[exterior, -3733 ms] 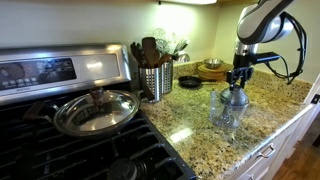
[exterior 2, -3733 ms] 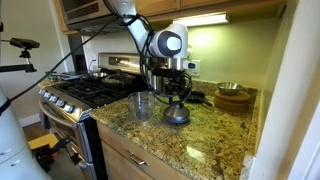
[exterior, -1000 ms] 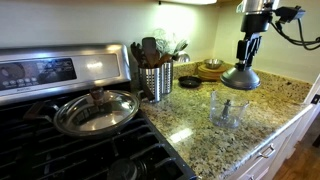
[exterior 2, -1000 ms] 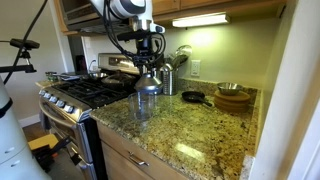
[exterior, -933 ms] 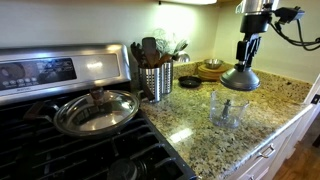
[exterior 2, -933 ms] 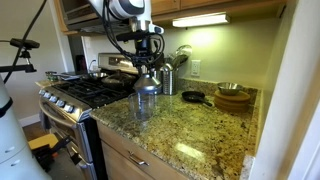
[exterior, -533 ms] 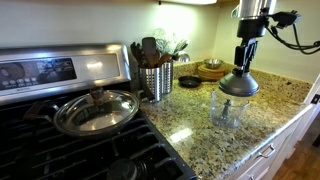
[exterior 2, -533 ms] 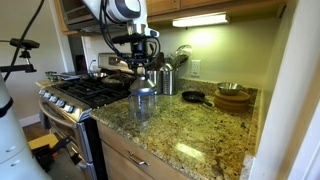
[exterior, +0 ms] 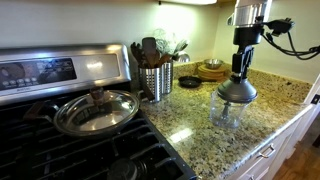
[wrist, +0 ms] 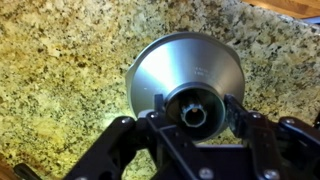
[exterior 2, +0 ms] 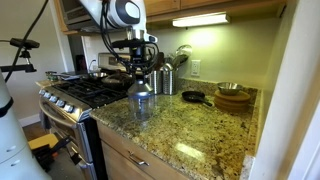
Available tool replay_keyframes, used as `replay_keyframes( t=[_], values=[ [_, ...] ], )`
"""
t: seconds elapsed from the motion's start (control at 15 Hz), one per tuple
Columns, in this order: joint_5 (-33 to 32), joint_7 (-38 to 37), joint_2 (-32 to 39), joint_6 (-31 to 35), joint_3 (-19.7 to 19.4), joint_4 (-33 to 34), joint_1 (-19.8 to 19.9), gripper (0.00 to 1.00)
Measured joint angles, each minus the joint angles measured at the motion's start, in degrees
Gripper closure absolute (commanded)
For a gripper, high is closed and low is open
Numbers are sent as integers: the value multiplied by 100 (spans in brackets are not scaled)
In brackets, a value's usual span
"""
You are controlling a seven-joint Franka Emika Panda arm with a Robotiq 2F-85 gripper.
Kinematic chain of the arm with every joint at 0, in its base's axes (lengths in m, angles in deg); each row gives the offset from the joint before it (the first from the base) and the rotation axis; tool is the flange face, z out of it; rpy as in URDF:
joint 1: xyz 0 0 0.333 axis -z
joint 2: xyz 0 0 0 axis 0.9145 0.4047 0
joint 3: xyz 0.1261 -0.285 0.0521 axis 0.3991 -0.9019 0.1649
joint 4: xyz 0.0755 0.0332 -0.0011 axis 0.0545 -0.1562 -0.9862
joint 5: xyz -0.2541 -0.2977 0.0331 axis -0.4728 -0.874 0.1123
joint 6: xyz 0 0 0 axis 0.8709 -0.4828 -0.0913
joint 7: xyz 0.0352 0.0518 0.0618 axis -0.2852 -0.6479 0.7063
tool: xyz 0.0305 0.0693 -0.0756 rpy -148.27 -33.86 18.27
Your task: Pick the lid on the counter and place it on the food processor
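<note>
The jar stands right below the hanging lid, so I should move my gripper down, lower the lid onto the clear jar's rim [exterior: 224, 101] and release the knob there.
The silvery-grey domed lid [exterior: 236, 91] hangs by its knob from my gripper [exterior: 238, 74], right above the clear jar of the food processor [exterior: 227, 112] on the granite counter. In an exterior view the lid [exterior 2: 141, 86] sits over the jar [exterior 2: 141, 104], with the gripper [exterior 2: 140, 72] above it. In the wrist view my gripper [wrist: 196, 108] is shut on the lid's knob and the lid's dome [wrist: 185, 62] fills the middle; the jar is hidden under it. I cannot tell whether the lid touches the jar's rim.
A frying pan with a glass lid [exterior: 96, 110] sits on the stove. A steel utensil canister [exterior: 154, 80] stands behind the jar. A small black dish [exterior: 189, 82] and wooden bowls [exterior: 211, 69] lie at the back. The counter's front edge [exterior: 265, 145] is close.
My gripper has carried the lid sideways and up, from beside the jar to right over it. The jar has not moved.
</note>
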Motion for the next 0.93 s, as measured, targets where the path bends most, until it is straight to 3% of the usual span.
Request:
replay_keyframes(
  t=[0.47, 0.93],
  values=[
    [55, 270, 179, 503, 3, -1, -46, 65],
    [55, 352, 248, 604, 3, 0, -45, 65]
  ],
)
